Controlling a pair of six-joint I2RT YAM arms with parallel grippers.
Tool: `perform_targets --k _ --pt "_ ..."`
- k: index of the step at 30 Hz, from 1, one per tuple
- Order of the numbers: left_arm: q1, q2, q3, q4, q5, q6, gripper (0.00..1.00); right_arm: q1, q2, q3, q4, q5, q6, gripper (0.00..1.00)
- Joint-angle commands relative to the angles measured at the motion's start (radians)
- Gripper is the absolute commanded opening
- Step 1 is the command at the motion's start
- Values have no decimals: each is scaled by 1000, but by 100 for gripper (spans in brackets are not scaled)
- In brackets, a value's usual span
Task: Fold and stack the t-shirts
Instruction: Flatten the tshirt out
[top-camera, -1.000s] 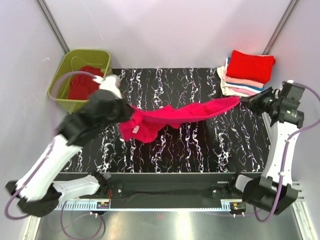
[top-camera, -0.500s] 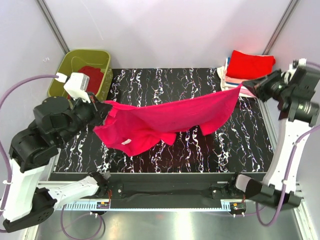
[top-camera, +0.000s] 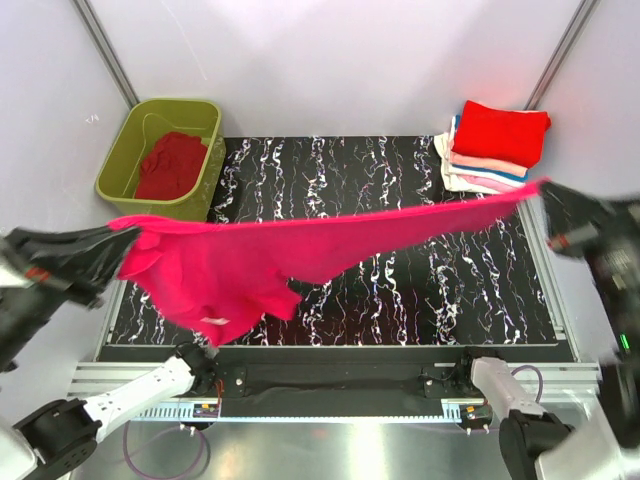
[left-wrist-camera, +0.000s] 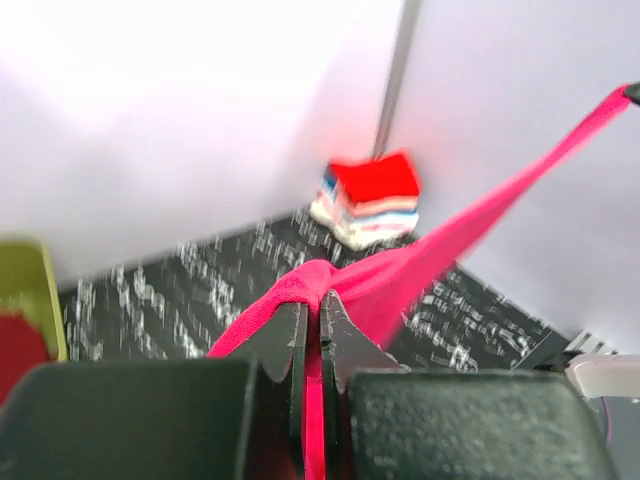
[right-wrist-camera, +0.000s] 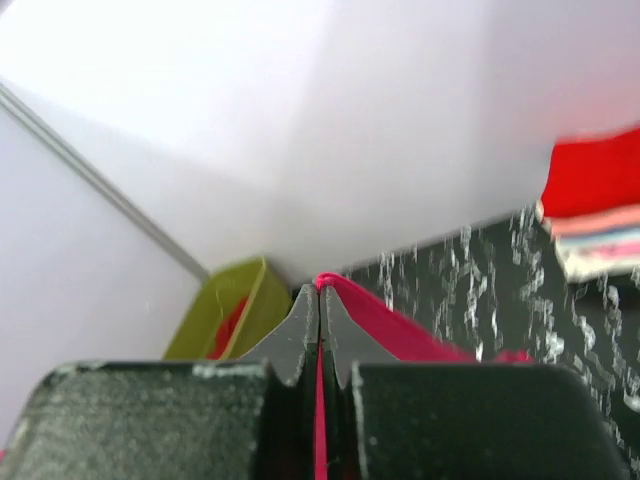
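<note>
The shirt's end goes outward and down beside the olive-green tub next. My left gripper releases it on the far tabletop, because the shirt still hangs above the table.
A magenta-pink t-shirt (top-camera: 300, 250) hangs stretched in the air above the table, from the left side to the right side. My left gripper (top-camera: 118, 232) is shut on its left end, with cloth pinched between the jaws in the left wrist view (left-wrist-camera: 312, 300). My right gripper (top-camera: 545, 187) is shut on the right end, also in the right wrist view (right-wrist-camera: 320, 300). The shirt's lower part sags towards the near left. A stack of folded t-shirts (top-camera: 492, 147), red on top, sits at the far right corner. A red t-shirt (top-camera: 170, 163) lies in the tub.
An olive-green tub (top-camera: 150, 125) stands on the table's far left corner. The black marbled table (top-camera: 400, 290) lies under the shirt. Metal posts stand at the back corners. The near edge has a metal rail.
Both arms have risen and spread outward. The shirt went from bunched near the table to stretched taut high above it.
</note>
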Motion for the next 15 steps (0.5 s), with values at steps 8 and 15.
perform_targets --k 8,15 --pt "-3 67 84 96 71 186 0 138 110 174 -67 510 -79 0" --pt "19 428 84 12 -114 157 0 136 284 -163 -15 522 -11 0"
